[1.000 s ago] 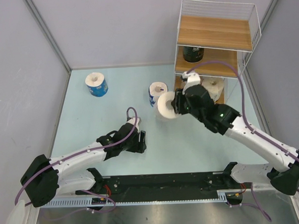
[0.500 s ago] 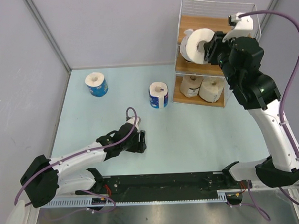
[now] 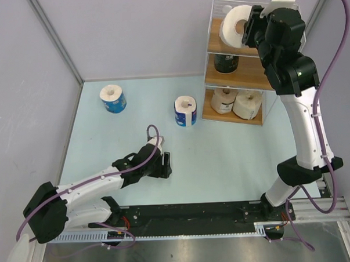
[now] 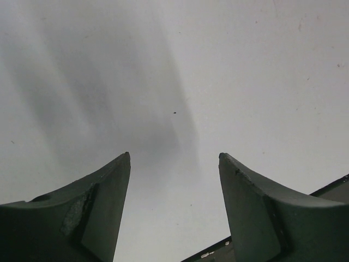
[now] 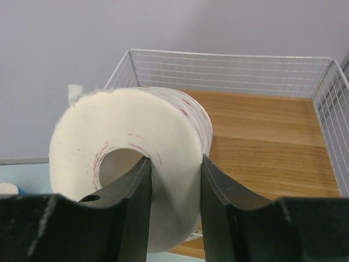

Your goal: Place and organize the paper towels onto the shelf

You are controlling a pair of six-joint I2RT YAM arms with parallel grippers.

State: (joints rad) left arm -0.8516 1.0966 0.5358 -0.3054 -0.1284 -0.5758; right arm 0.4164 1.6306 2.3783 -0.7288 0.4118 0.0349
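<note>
Next, my right gripper moves outward over the top level's board beside the wire fence to release the red-speckled roll. The roll hangs near the board's front edge.
My right gripper is shut on the white red-speckled paper towel roll, one finger in its hollow core and one outside. It holds the roll above the left front of the shelf's top tier. In the right wrist view the roll fills the space between the gripper's jaws, with the shelf's top board behind. A dark roll stands on the middle tier. Cream and tan rolls sit on the bottom tier. Two blue rolls stand on the table. My left gripper is open and low over the table.
The pale blue table is closed in by grey walls at the left, back and right. A black rail runs along the near edge by the arm bases. The top tier has a white wire fence round it.
The right arm has lifted the speckled roll from above the table by the shelf up to the top tier. The left arm has not moved.
</note>
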